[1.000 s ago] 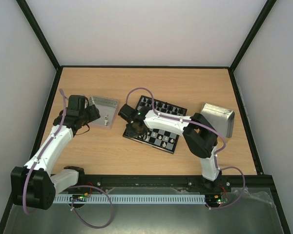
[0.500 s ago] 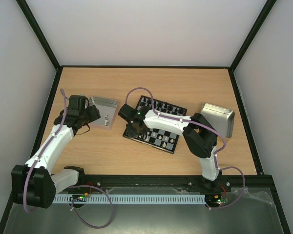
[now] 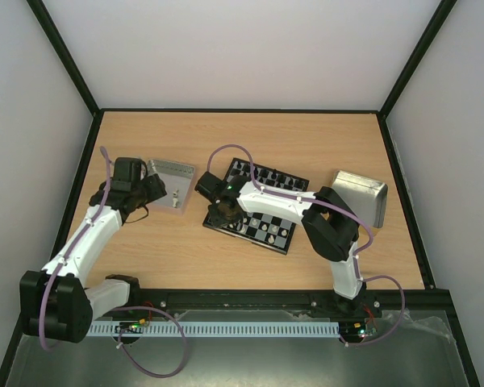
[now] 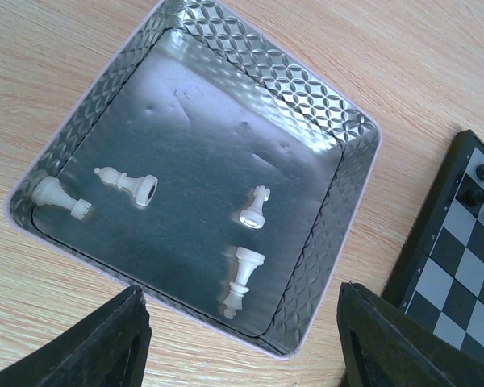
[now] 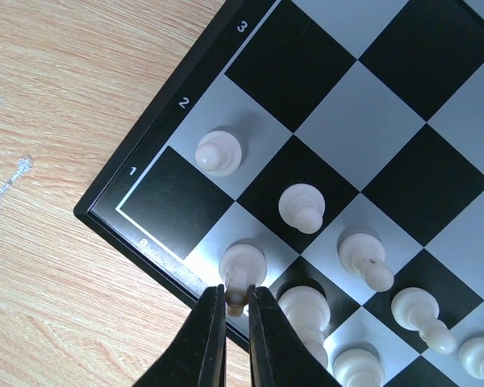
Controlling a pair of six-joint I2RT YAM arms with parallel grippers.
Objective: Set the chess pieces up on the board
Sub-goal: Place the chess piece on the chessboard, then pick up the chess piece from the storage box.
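Observation:
The cream-white rook lies with its base [image 3: 175,195] [image 4: 252,218] toward my open left gripper. I should lower the gripper to the right in the top view onto that base.
The chessboard [image 3: 262,205] lies mid-table, with black pieces along its far side and cream-white pieces along its near side. My right gripper [image 5: 235,302] is shut on the top of a white piece [image 5: 244,262] that stands on a pale square at the board's corner [image 5: 113,211], next to several white pieces [image 5: 300,205]. My left gripper [image 4: 242,343] is open above the near edge of a metal tray [image 4: 306,105]. The tray holds several white pieces lying down [image 4: 242,278]. The left gripper also shows in the top view [image 3: 149,193], as does the right gripper [image 3: 223,211].
A second metal tray [image 3: 360,196] lies upside down right of the board. The left tray [image 3: 169,181] sits just left of the board. The board's edge [image 4: 436,242] lies close to my left gripper's right finger. Black frame rails edge the table.

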